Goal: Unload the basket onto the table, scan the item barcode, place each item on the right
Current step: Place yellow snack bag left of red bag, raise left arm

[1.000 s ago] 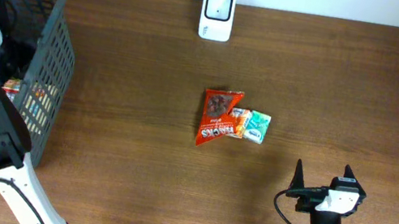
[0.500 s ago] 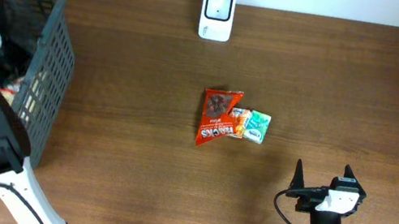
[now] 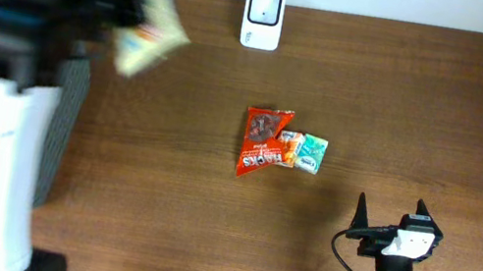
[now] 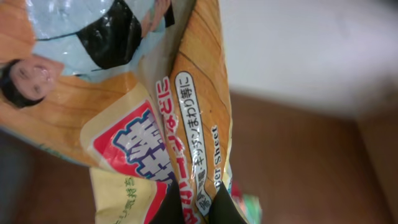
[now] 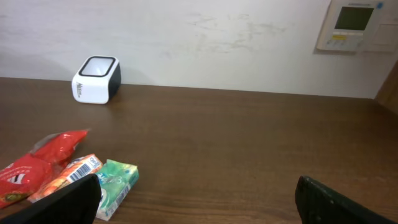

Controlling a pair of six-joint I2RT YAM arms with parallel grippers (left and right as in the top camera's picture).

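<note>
Next, my left gripper shifts toward the right in the overhead view and lowers beside the red snack bag, because the table there is bare.
A yellow-and-orange bag of cleaning sheets with Japanese print hangs blurred above the table's back left, pinched in my shut left gripper (image 3: 132, 9). In the left wrist view the bag (image 4: 124, 124) fills the frame's left half, and the left gripper (image 4: 198, 214) clamps a fold of it between its two dark fingers. The white barcode scanner (image 3: 262, 17) stands at the back middle, to the right of the bag. Its window faces up in the right wrist view. My right gripper (image 3: 392, 217) rests open at the front right, holding nothing.
A grey mesh basket (image 3: 65, 134) stands at the left, mostly covered by my left arm. A red snack bag (image 3: 263, 141), a small orange box (image 3: 289, 149) and a green box (image 3: 311, 154) lie together at the table's middle.
My left gripper shut on the bag of cleaning sheets inside the basket, then lifted it out and swung it toward the back and right. The right arm has not moved.
</note>
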